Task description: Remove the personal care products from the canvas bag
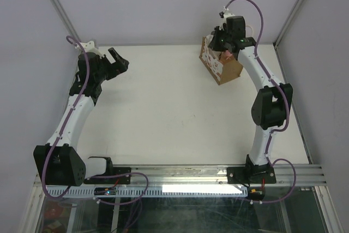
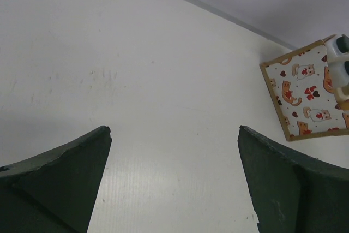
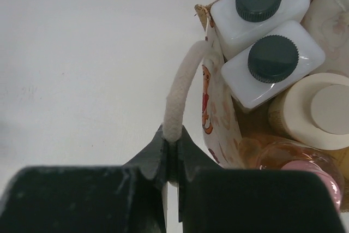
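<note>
The bag stands near the back wall, so my right gripper needs to drag it by its rope handle [image 3: 180,88] back toward the table's middle, then release the bag.
The canvas bag [image 1: 221,65] stands at the far right of the table, brown with a patterned white side [image 2: 305,96]. My right gripper [image 3: 172,141] is shut on its cream rope handle [image 3: 180,88], directly above the bag [image 1: 233,35]. Inside the bag I see two white bottles with dark caps [image 3: 259,1] [image 3: 272,61], a cream bottle with a round lid [image 3: 319,110] and a peach-orange bottle with a pink cap [image 3: 297,162]. My left gripper [image 1: 117,61] is open and empty at the far left, above bare table [image 2: 174,135].
Grey walls and metal frame posts [image 1: 297,4] close in the table at the back and sides. The bag sits close to the back right corner. A metal rail [image 1: 185,175] runs along the near edge between the arm bases.
</note>
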`<state>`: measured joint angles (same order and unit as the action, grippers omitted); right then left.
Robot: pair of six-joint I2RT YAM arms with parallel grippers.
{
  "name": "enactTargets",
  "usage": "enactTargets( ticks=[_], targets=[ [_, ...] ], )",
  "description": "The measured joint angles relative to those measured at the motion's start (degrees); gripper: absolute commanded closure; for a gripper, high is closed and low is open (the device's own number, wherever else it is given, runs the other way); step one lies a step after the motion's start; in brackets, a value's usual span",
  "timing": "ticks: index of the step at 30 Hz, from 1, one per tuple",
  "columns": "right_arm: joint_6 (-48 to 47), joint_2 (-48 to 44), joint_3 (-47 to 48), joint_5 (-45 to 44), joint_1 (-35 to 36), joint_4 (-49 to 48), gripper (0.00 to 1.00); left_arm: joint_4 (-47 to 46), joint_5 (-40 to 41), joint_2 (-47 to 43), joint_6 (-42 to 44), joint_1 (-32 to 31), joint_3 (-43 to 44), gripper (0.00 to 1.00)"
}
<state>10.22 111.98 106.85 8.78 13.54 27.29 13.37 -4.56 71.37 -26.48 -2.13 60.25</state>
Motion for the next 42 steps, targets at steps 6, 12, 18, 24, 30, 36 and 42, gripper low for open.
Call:
enactTargets(
  ticks=[6,12,18,24,30,36,42],
  targets=[
    [-0.07,-0.83,-1.31,3.74,0.50,1.95,1.00,-0.04,-0.09,-0.13,-1.38,-0.02,-1.29,0.01],
    [-0.20,-6.49,-9.44,4.15,2.51,2.54,1.00,-0.09,-0.76,-0.39,-2.43,-0.24,-2.23,0.01],
    [-0.24,-12.79,-17.40,3.61,4.46,2.51,1.00,-0.81,-3.17,-1.84,-4.63,-1.68,-3.43,0.01],
    [-0.20,-20.20,-24.98,3.67,8.48,2.80,1.00,-1.62,-6.32,-3.26,-7.65,-2.51,-5.07,0.01],
    [0.26,-27.34,-31.78,4.90,14.47,3.96,1.00,-3.21,-10.62,-4.44,-12.00,-3.52,-8.28,0.01],
    [1.79,-33.70,-37.59,6.88,18.84,5.09,1.00,-6.80,-15.47,-4.61,-17.92,-5.38,-12.24,0.01],
    [4.39,-39.34,-44.46,8.66,22.36,5.16,1.00,-10.71,-18.58,-4.61,-23.12,-9.92,-14.01,0.01]
  ],
)
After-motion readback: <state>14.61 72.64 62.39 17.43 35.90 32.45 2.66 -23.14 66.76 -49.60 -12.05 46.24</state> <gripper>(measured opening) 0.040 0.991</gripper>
